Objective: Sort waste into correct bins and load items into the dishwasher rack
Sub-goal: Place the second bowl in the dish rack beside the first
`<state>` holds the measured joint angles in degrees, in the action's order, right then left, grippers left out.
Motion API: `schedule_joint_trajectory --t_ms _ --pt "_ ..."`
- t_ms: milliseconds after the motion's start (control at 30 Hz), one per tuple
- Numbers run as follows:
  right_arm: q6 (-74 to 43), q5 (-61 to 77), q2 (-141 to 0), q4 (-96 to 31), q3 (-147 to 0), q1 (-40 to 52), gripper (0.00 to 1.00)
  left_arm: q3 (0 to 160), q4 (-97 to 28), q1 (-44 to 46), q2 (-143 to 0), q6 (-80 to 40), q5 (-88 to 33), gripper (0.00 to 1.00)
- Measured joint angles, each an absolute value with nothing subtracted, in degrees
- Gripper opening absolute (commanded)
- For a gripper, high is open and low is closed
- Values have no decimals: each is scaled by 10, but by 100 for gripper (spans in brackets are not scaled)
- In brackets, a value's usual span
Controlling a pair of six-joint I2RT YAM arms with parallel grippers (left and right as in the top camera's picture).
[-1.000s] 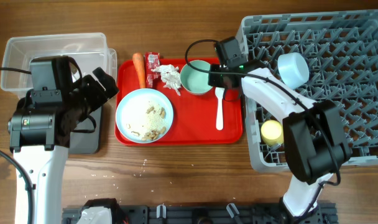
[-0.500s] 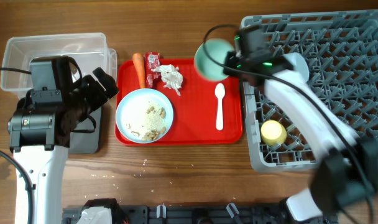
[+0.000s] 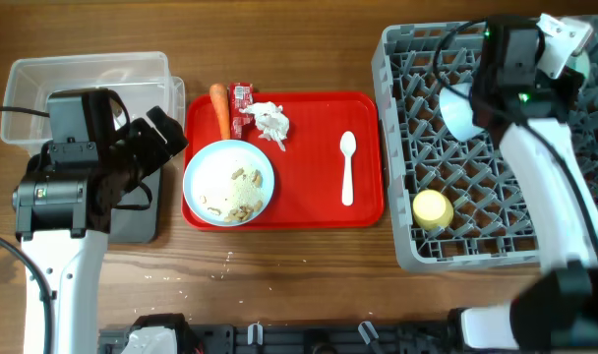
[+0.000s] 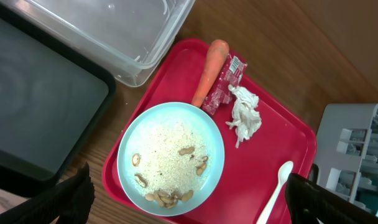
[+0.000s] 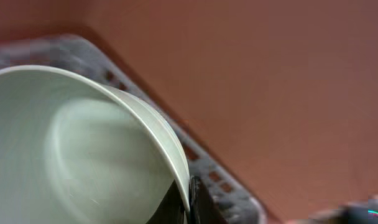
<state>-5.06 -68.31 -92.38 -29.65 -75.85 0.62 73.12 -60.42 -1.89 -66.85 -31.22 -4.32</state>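
Note:
The robot's right gripper should move down next and lower the pale green bowl (image 5: 83, 143) onto the rack wires beside the pale blue bowl to release its rim, since those wires are empty.
My right gripper (image 5: 189, 200) is shut on the rim of the pale green bowl (image 5: 83, 143) and holds it over the far right corner of the grey dishwasher rack (image 3: 506, 246); overhead only the bowl's edge (image 3: 581, 63) shows beside the gripper (image 3: 567, 44). A pale blue bowl (image 3: 456, 113) and a yellow bowl (image 3: 431, 207) sit in the rack. On the red tray (image 3: 314, 202) lie the plate of tan crumbs (image 3: 228, 181), carrot (image 3: 219, 108), red wrapper (image 3: 241, 106), tissue (image 3: 271, 122) and white spoon (image 3: 347, 167). My left gripper (image 4: 189, 205) is open left of the red tray.
The clear bin (image 3: 88, 84) stands at the far left, the black bin (image 3: 142, 211) in front of it, mostly under my left arm. In the left wrist view the carrot (image 4: 209, 71), wrapper (image 4: 225, 84) and tissue (image 4: 245, 115) lie beyond the plate, and the spoon lies to the right of it.
My right gripper has lifted the pale green bowl off the tray and carried it right, over the rack's far right corner. The left arm has not moved.

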Motion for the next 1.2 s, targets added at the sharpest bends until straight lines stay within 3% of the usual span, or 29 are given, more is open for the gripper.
schedule_joint_trajectory --t_ms 233,400,1200 --pt "115 -813 -1056 -99 -754 -10 4 731 -604 -19 -669 -312 -43 100" --pt "194 -816 -1059 -78 -754 -11 4 731 -604 -19 -669 -312 -43 100" --pt "223 -777 -1059 -86 -671 -54 4 731 -604 -19 -669 -312 -43 100"
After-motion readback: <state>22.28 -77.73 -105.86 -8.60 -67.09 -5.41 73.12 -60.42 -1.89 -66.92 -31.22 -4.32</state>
